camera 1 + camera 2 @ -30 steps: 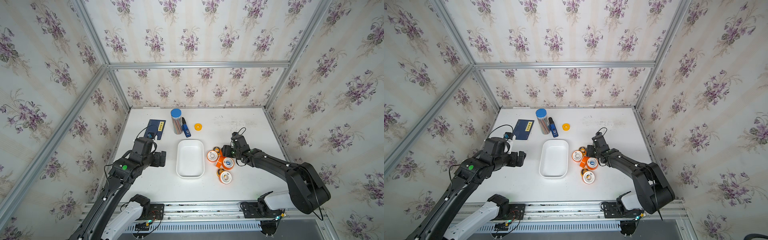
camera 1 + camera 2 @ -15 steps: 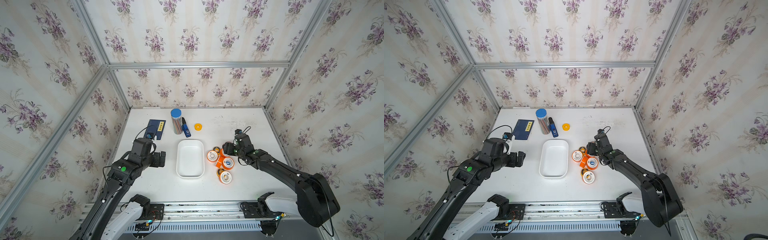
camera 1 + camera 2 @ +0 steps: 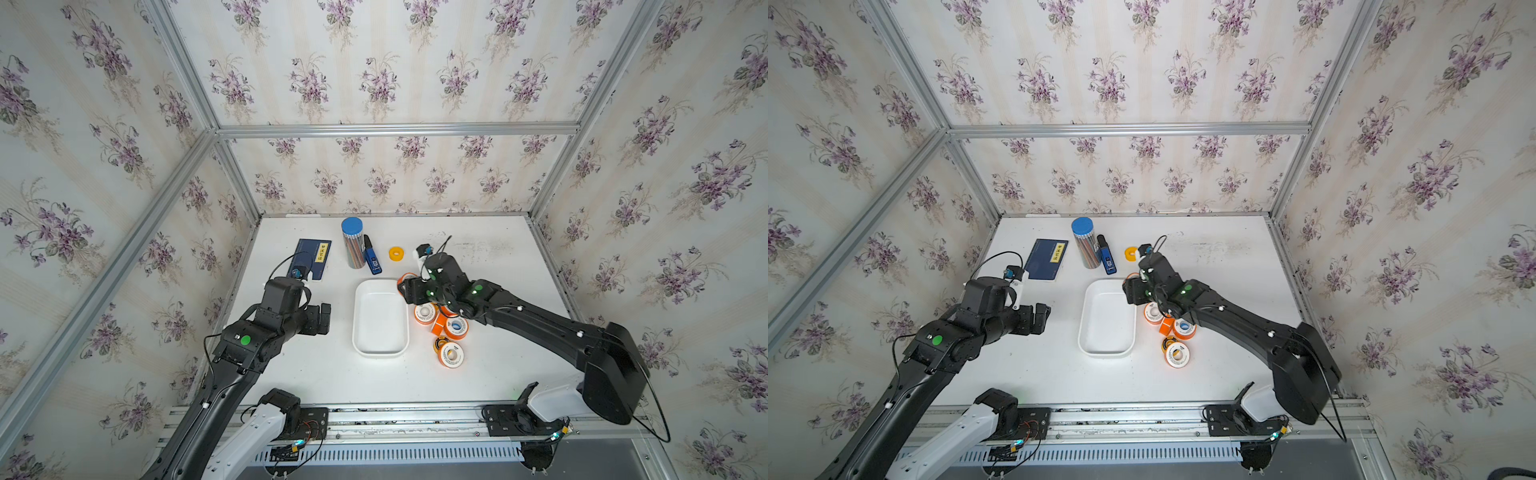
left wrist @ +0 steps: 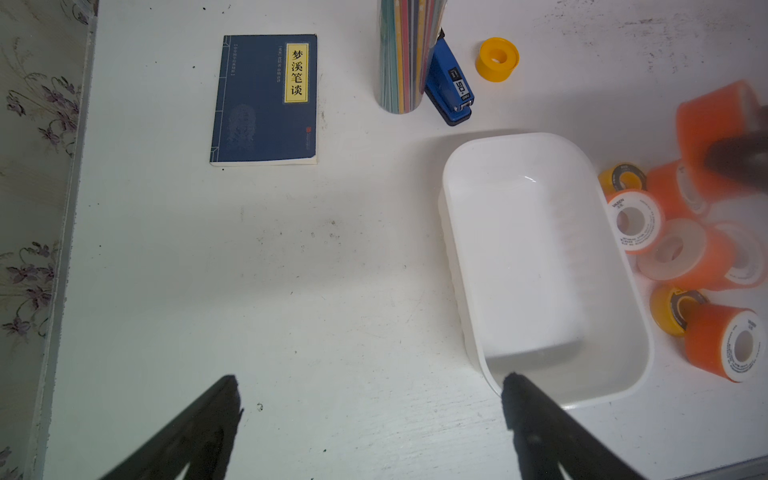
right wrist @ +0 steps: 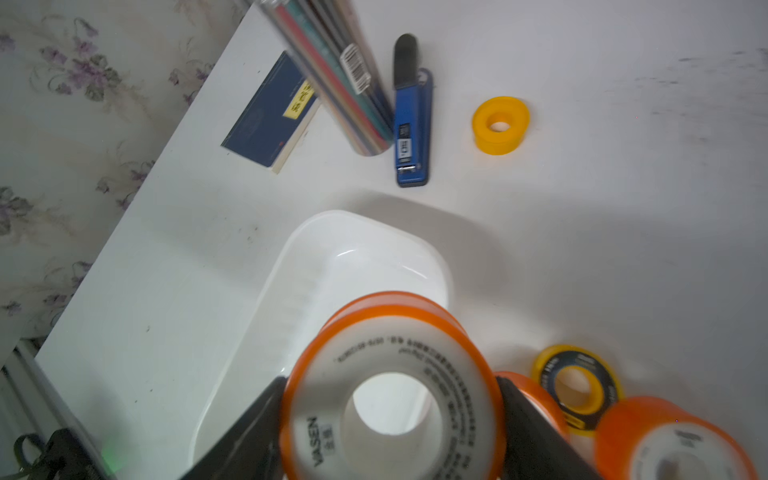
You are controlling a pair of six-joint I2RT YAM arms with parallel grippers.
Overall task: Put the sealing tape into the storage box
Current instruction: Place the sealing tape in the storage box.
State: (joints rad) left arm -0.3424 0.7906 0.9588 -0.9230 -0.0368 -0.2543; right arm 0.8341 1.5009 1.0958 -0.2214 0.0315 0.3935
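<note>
The box's far bottom is bare, so my right gripper will next carry the spool past the box's rim, lower it there and release it.
My right gripper (image 5: 390, 415) is shut on an orange-and-white sealing tape spool (image 5: 392, 399), its fingers pressing both sides. In both top views it hovers over the far right corner of the white storage box (image 3: 380, 353) (image 3: 1105, 353), the held spool showing as an orange edge (image 3: 405, 277). Several more orange spools lie in a pile (image 3: 456, 327) right of the box, with one nearer the front (image 3: 449, 354). The box (image 4: 457, 174) holds nothing. My left gripper (image 3: 322, 318) (image 4: 370, 386) stands open and empty above the table left of the box.
At the back stand a dark blue booklet (image 3: 311, 259), a tube of pencils with a blue lid (image 3: 352, 243), a blue stapler (image 3: 372, 262) and a small yellow spool (image 3: 397, 253). Small yellow-and-black rolls (image 5: 577, 386) lie among the orange spools.
My right gripper has lifted off the pile with the orange spool and moved left to the box's far right corner. The left arm has barely moved.
</note>
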